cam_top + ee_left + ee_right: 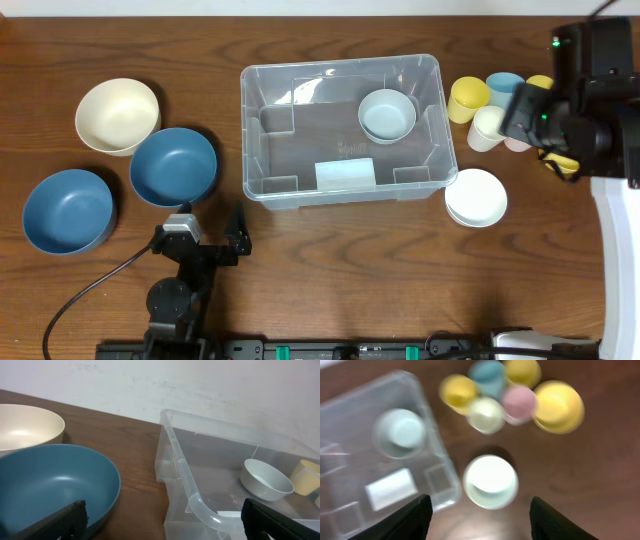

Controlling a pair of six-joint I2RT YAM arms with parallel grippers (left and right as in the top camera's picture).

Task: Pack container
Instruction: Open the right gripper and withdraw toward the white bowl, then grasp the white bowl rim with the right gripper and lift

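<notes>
The open right gripper moves down onto the white bowl's rim facing away from the bin [505, 204] [516, 489] next, because bare tabletop there leaves room for a finger outside.
The container [340, 63] is a large clear bin in the middle of the table, with a pale label at its near wall. A small pale blue bowl [387, 115] sits inside it at the back right. My left gripper [165, 522] hovers low at the container's near left corner [200, 510]. Its jaws are open and empty, between the bin and a blue bowl [50, 485]. My right gripper [480, 520] is high above the table, right of the container, over a white bowl [490, 481]. It is open and holds nothing. That view is blurred.
Left of the bin are a cream bowl [117, 115] and two blue bowls [173, 166] [68, 210]. On the right stands a cluster of cups: yellow [468, 99], light blue [504, 86], white [487, 128], pink [519, 402]. A yellow bowl [558, 406] sits beside them.
</notes>
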